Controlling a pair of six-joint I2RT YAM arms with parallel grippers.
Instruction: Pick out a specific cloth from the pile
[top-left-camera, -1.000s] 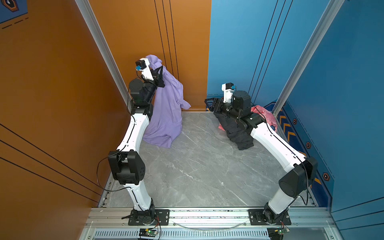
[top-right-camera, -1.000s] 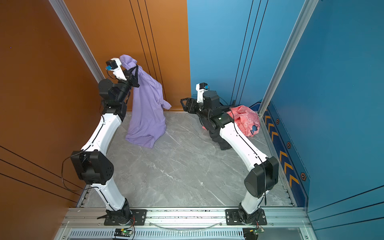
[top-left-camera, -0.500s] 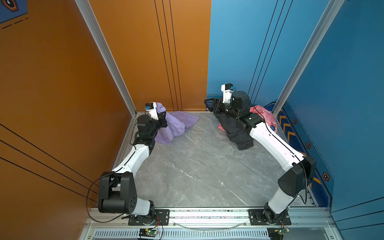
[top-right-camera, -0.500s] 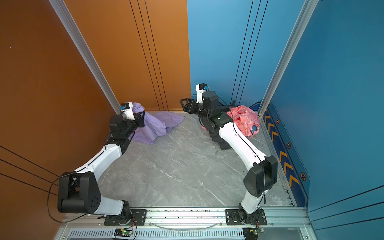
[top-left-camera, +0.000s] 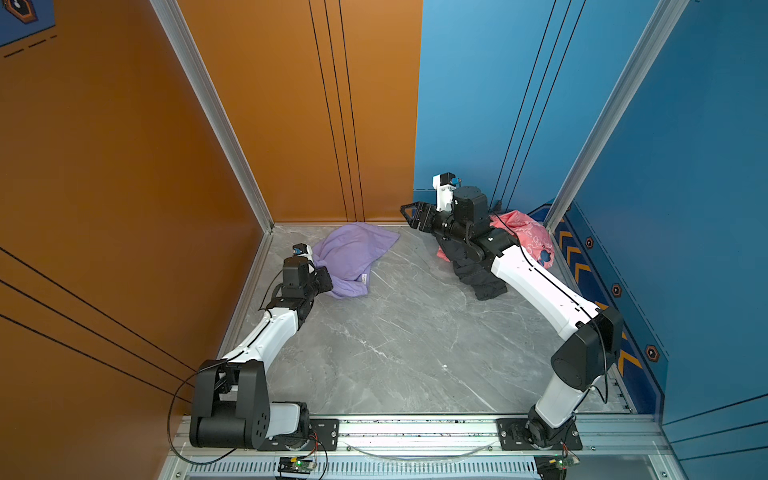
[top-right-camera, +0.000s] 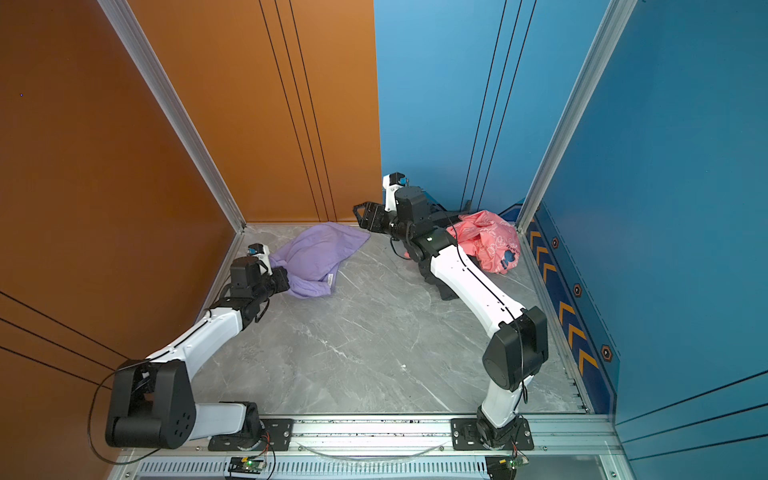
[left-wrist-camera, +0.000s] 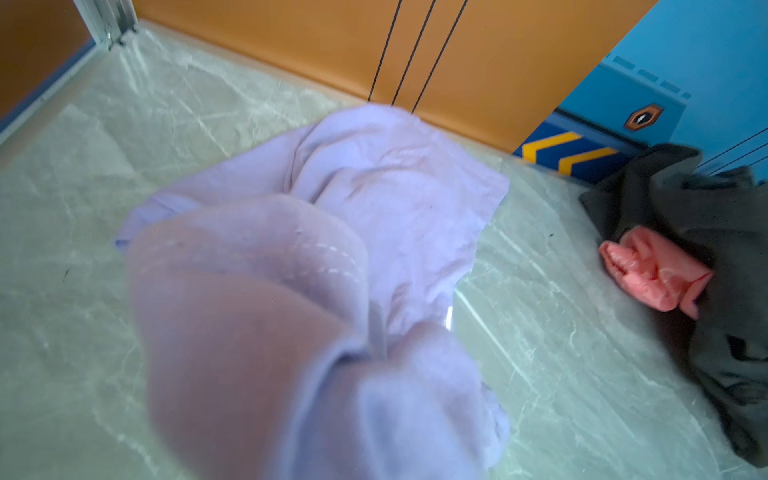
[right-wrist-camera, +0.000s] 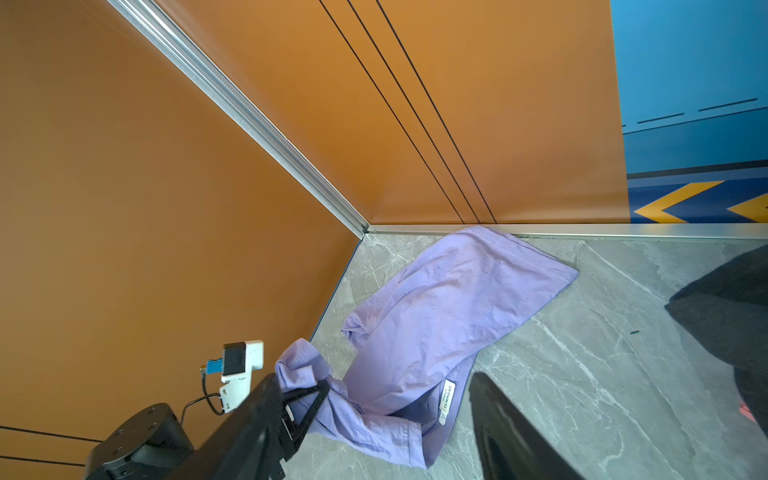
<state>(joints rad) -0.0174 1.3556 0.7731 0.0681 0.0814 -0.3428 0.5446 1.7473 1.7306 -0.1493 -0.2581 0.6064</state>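
Observation:
My left gripper lowers slightly back to the bare floor below it next and releases the lilac cloth's fold there, since the cloth is clear of the pile.
The lilac cloth (top-left-camera: 353, 253) (top-right-camera: 318, 253) lies crumpled on the grey floor by the back left corner, apart from the pile. My left gripper (top-left-camera: 322, 276) (top-right-camera: 282, 276) is low at its near edge, shut on a bunched fold; in the left wrist view the cloth (left-wrist-camera: 374, 199) hides the jaws. The cloth's white label (right-wrist-camera: 446, 401) shows in the right wrist view. The pile sits at the back right: a dark grey garment (top-left-camera: 478, 274) and a pink printed one (top-left-camera: 528, 235) (top-right-camera: 490, 241). My right gripper (top-left-camera: 409, 214) (top-right-camera: 361, 212) (right-wrist-camera: 374, 399) hovers open and empty between pile and cloth.
Orange walls (top-left-camera: 291, 124) close the left and back left, blue walls (top-left-camera: 685, 208) the back right and right. The right forearm (top-left-camera: 536, 286) lies over the dark garment. A metal rail (top-left-camera: 415, 428) carries both arm bases along the front of the marble floor (top-left-camera: 395, 340).
The left arm has come down from high against the orange wall. The cloth, which hung from its gripper, now lies spread on the floor. The right arm has shifted slightly left.

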